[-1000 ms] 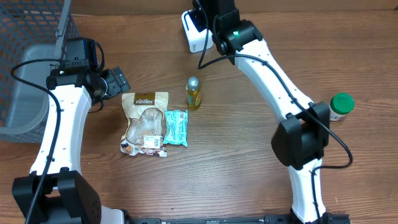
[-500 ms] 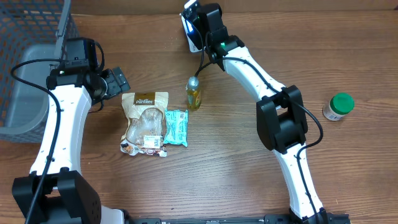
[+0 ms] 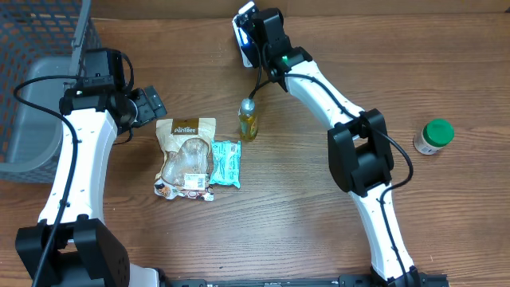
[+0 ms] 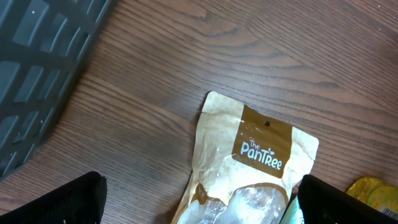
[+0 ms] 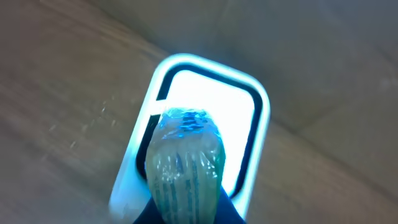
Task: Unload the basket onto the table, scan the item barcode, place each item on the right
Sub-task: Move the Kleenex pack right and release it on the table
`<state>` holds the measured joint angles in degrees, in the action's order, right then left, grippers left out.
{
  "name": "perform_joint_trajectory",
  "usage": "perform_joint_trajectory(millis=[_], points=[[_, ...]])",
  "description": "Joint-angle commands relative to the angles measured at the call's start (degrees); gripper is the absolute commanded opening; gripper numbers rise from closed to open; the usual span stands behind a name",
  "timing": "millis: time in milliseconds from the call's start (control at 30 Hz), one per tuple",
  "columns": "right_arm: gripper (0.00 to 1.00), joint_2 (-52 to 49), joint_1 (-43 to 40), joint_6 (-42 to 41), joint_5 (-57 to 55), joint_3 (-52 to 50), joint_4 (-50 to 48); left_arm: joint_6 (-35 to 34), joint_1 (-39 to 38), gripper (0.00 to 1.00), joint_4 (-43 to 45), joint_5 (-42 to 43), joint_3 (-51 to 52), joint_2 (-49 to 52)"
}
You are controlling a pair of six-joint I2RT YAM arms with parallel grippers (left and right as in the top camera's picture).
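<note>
My right gripper is holding the packet, and the tabletop between the jar and the bottle looks bare. Next it will swing back toward the green-lidded jar, go down and release the packet there.
The item in hand is a small greenish see-through packet [image 5: 186, 162] with dark barcode stripes. My right gripper [image 5: 186, 214] is shut on its lower end and holds it upright in front of the lit window of the white scanner [image 5: 262, 124]. From overhead the right gripper [image 3: 255, 30] sits over the scanner [image 3: 244, 49] at the table's far edge and hides the packet. My left gripper [image 3: 148, 105] is open and holds nothing. It hovers over the top of the tan PanTree pouch [image 4: 249, 162], its dark fingers [image 4: 62, 202] spread wide.
Beside the tan pouch [image 3: 185, 158] lie a teal packet [image 3: 225, 163] and a small yellow bottle [image 3: 249, 119]. A green-lidded jar [image 3: 434, 135] stands far right. A grey plastic basket [image 3: 48, 32] fills the left side.
The right arm swung its elbow in toward the middle and brought the gripper a little closer over the scanner, then stayed put. The left arm has not moved.
</note>
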<state>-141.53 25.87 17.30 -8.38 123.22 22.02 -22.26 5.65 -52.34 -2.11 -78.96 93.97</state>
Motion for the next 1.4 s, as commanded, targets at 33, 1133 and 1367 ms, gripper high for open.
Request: perform_joint_trajectory(millis=[33,1133,1367], points=[[0.09,15.19,-0.87,-7.19,-0.57,0.52,9.11,0.44,-0.04,1.00,0.09,0.24,-0.70,-0.61],[0.36,19.76,-22.62,-29.55,-0.55,-25.62,53.09,0.44,-0.04,1.00,0.09,0.24,-0.70,-0.61],[0.75,19.76,-22.62,-29.59,-0.55,-25.62,52.30,0.44,-0.04,1.00,0.11,0.24,-0.70,-0.61]])
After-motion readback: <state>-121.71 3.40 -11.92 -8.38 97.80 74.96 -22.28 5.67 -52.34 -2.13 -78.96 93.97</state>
